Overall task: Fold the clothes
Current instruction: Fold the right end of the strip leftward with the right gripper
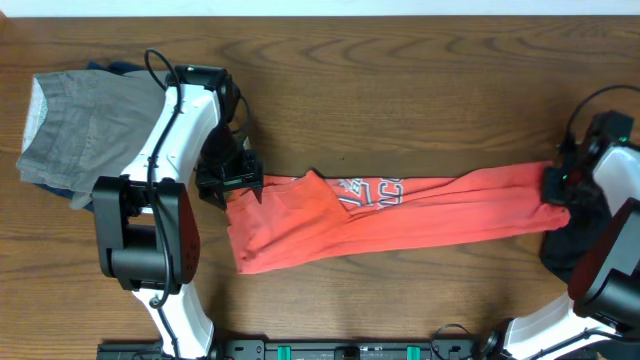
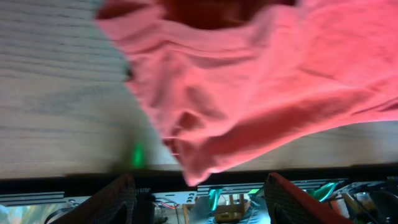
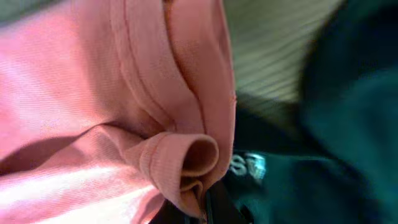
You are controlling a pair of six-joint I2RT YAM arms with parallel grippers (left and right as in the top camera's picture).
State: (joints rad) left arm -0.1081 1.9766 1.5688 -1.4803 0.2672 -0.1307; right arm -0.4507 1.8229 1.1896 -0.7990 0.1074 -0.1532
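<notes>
My right gripper moves to the left in the overhead view next and releases the shirt's roll beside the white lettering, because the shirt (image 2: 249, 93) lies as a long piece of cloth.
The coral-red T-shirt (image 1: 400, 215) lies stretched in a long band across the table, its white lettering (image 1: 372, 193) facing up near the middle. My left gripper (image 1: 232, 183) is at the shirt's left end. In the left wrist view its fingers (image 2: 199, 182) stand wide apart, and a tip of the red shirt (image 2: 249, 93) hangs just in front of them, not pinched. My right gripper (image 1: 556, 186) is at the shirt's right end. In the right wrist view it (image 3: 202, 214) is shut on a rolled hem of the shirt (image 3: 93, 93).
A folded grey garment (image 1: 85, 125) with blue cloth under it lies at the back left. A dark teal garment (image 1: 560, 245) lies under the right arm and fills the right side of the right wrist view (image 3: 311, 124). The table's front edge shows in the left wrist view (image 2: 62, 171).
</notes>
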